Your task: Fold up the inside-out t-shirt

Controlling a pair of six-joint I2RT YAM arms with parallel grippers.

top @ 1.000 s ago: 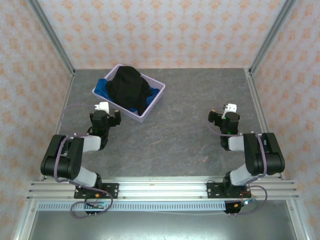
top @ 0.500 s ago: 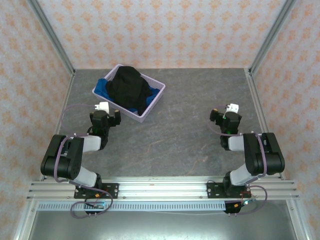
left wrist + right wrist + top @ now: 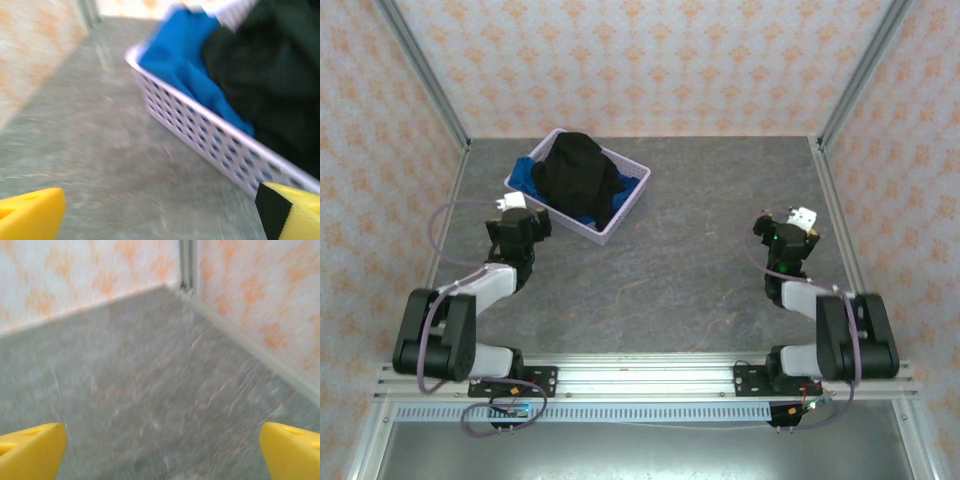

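Note:
I will move my left gripper outward over the rim of the basket next and lower it onto the t-shirt's bunched middle (image 3: 573,180) (image 3: 275,70), because the side of the basket stands in front of the black t-shirt.
The black t-shirt (image 3: 577,177) lies bunched in a lavender perforated basket (image 3: 623,221) at the back left of the table, heaped over a bright blue cloth (image 3: 527,174). In the left wrist view the t-shirt (image 3: 272,75) fills the basket's right part, with the blue cloth (image 3: 192,60) to its left. My left gripper (image 3: 516,214) hovers just left of the basket's near corner, open, with nothing between its yellow fingertips (image 3: 30,217). At the right side of the table my right gripper (image 3: 792,222) is open and empty, facing the back right corner; its yellow fingertips (image 3: 292,452) frame bare tabletop.
The grey stone-patterned table (image 3: 690,270) is walled by patterned panels, with metal posts at the back corners (image 3: 186,265). The basket wall (image 3: 200,135) stands close in front of my left gripper. An aluminium rail (image 3: 640,380) holds both arm bases at the near edge.
Both arms have swung outward: the left gripper moved left and slightly back toward the basket's corner, the right gripper moved right toward the side wall. The jaws stayed open.

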